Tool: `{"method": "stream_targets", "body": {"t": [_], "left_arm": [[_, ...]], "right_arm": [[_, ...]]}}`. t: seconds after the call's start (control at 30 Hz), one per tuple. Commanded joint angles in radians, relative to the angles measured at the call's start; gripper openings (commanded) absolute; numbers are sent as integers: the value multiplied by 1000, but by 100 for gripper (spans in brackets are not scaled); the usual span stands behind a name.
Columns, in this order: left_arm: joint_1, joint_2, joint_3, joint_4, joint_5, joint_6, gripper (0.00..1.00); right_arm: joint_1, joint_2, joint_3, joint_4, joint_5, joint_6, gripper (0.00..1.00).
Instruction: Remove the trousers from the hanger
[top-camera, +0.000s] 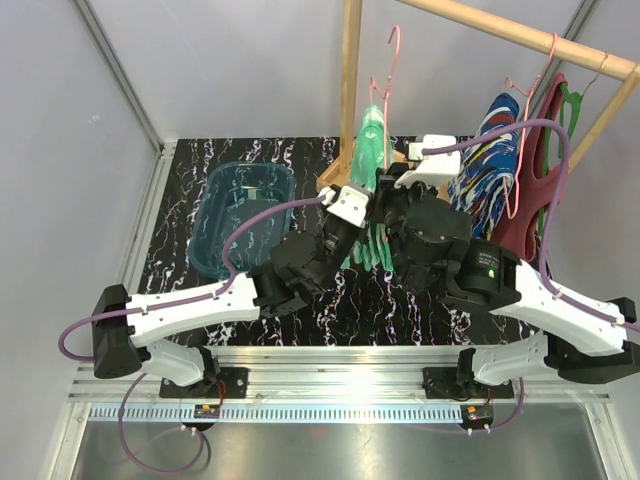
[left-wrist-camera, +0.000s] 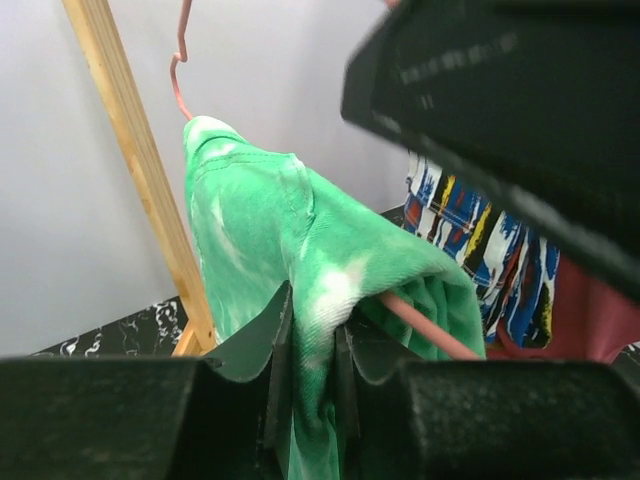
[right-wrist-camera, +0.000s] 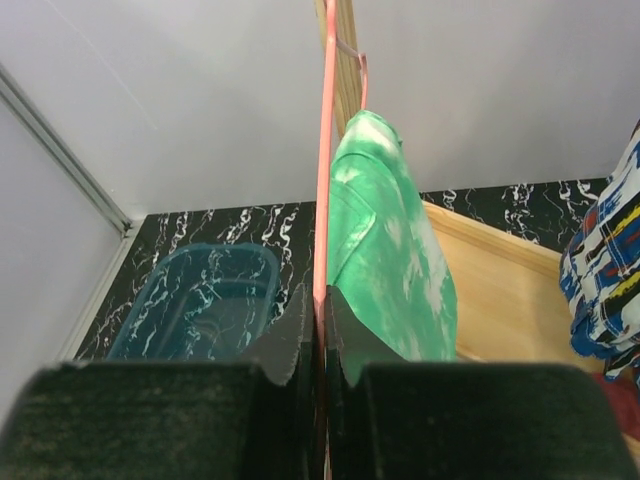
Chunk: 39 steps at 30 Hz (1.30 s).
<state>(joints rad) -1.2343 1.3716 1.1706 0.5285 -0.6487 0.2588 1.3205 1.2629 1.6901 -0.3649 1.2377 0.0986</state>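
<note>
The trousers should go over the empty teal bin (top-camera: 240, 216) next, then down, and I should release them there. The bin is below my left gripper, to its left in the top view.
The green and white trousers (top-camera: 368, 150) hang folded over a pink hanger (top-camera: 393, 60) beside the wooden post. My left gripper (left-wrist-camera: 312, 340) is shut on a fold of this green cloth (left-wrist-camera: 260, 220), just below the hanger's bar (left-wrist-camera: 425, 325). My right gripper (right-wrist-camera: 322, 310) is shut on the thin pink hanger rod (right-wrist-camera: 325, 150), with the green trousers (right-wrist-camera: 390, 250) right beside it. Both grippers meet at the garment in the top view, left (top-camera: 362, 195) and right (top-camera: 397, 177). The blue patterned trousers (top-camera: 490, 170) hang further right on another hanger.
A teal plastic bin (top-camera: 245, 215) sits on the black marbled table at the left. The wooden rack's post (top-camera: 350, 90) and sloping rail (top-camera: 530, 40) stand behind the arms. A maroon tank top (top-camera: 535, 200) hangs at the far right.
</note>
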Motion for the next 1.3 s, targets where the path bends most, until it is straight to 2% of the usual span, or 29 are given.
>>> {"method": "stream_targets", "body": {"t": [0.0, 0.07, 0.27, 0.4, 0.73, 0.9, 1.1, 1.27], "left_arm": [[-4, -34, 52, 100, -52, -13, 0], [-2, -54, 52, 120, -86, -7, 0], [-1, -111, 67, 154, -158, 39, 0], [2, -132, 80, 163, -170, 68, 0], [41, -221, 38, 229, -215, 96, 0], [67, -270, 32, 246, -256, 118, 0], [176, -305, 63, 136, -311, 91, 0], [320, -347, 87, 1, -361, 56, 0]], "right_arm": [[17, -46, -46, 44, -24, 99, 0], [16, -54, -102, -17, -26, 150, 0], [-46, -66, -254, -241, -98, 461, 0], [-112, -97, -360, -249, -171, 564, 0], [-144, -134, -564, -252, -250, 679, 0], [-159, -134, -599, -266, -270, 694, 0], [-167, -154, -629, -296, -261, 699, 0], [-168, -197, -619, -383, -207, 710, 0]]}}
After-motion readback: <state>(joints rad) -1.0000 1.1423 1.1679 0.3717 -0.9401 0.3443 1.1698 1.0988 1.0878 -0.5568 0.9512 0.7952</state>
